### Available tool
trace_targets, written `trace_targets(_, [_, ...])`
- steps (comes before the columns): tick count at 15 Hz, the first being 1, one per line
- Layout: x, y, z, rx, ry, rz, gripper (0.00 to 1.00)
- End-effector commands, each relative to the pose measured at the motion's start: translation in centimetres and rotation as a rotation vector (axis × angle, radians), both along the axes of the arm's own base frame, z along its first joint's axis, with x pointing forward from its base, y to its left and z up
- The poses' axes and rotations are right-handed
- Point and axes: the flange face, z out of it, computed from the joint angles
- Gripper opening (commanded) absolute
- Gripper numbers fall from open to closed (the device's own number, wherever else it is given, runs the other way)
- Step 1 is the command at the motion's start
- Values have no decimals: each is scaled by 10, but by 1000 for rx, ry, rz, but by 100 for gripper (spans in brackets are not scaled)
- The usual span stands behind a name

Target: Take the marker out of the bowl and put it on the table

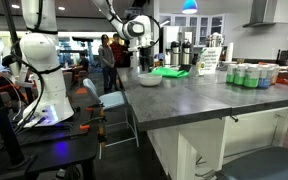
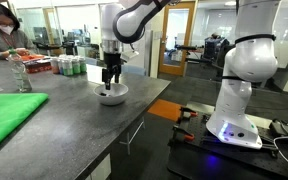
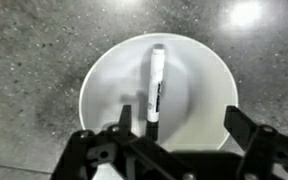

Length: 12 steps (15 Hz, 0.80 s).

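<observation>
The robot will lower its open gripper into the bowl and a little outward onto the marker (image 3: pixel 152 130) next, because the marker is still lying below its fingers.
The white bowl (image 3: pixel 114 85) fills the middle of the wrist view, with the marker (image 3: pixel 156 85) lying inside it, white-barrelled with a dark cap at the near end. My gripper (image 3: pixel 184 125) is open just above the bowl, its fingers astride the bowl's near half, the marker's dark end close to the left finger. In both exterior views the gripper (image 2: pixel 111 80) (image 1: pixel 144 67) hangs straight down over the bowl (image 2: pixel 111 96) (image 1: pixel 148 79), which sits near the edge of the dark-grey table (image 2: pixel 64 130) (image 1: pixel 194 95). The marker's dark end is small but can be seen in the bowl in the second exterior view.
A flat green item (image 2: pixel 9 113) (image 1: pixel 169 71) lies on the table. Cans and bottles (image 2: pixel 64 66) (image 1: pixel 252 75) stand further along it. My own white arm (image 2: pixel 242 75) (image 1: pixel 44 75) stands on a low black stand beside the table.
</observation>
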Motion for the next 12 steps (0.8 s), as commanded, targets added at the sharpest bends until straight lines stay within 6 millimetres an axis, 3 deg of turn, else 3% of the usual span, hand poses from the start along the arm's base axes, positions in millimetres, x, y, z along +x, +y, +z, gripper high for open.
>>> trace_targets(1, [14, -8, -11, 15, 7, 23, 100])
trace_targets(12, [25, -9, -54, 19, 67, 10, 99])
